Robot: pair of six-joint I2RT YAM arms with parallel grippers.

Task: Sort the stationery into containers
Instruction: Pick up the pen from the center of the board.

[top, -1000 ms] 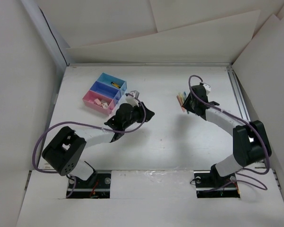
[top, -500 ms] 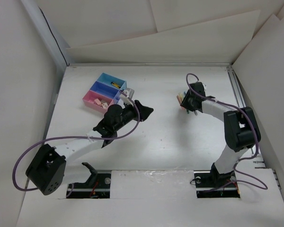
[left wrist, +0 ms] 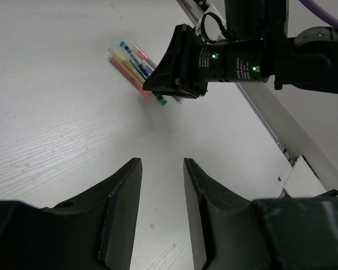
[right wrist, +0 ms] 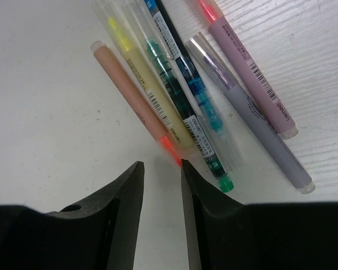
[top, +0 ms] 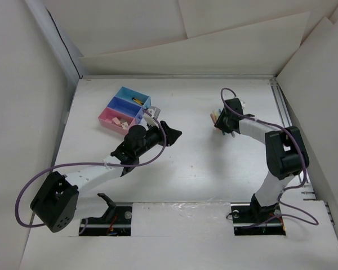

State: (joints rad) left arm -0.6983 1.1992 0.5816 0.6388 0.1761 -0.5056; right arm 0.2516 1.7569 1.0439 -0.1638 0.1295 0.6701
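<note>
My right gripper sweeps left in the top view next, nudging the peach highlighter's orange end clear of the pens, and closes, since the highlighter's end lies close against the yellow highlighter.
Three joined bins stand at the table's back left: light blue, blue-violet and pink, with small pale pieces in the pink one. Several pens and highlighters lie side by side at the right. The right wrist view shows a peach highlighter, a yellow one, a teal pen and a grey-violet pen. My right gripper is open and empty, low over the table, one fingertip at the peach highlighter's orange end. My left gripper is open and empty over bare table mid-left.
White walls enclose the table on three sides, and a metal rail runs along the right edge. In the left wrist view the right arm's wrist hangs over the pens. Purple cables loop off both arms.
The left arm has stretched out and its base link has swung left. The right gripper has moved a little up and left onto the pens. Both hardly moved in the last half second.
</note>
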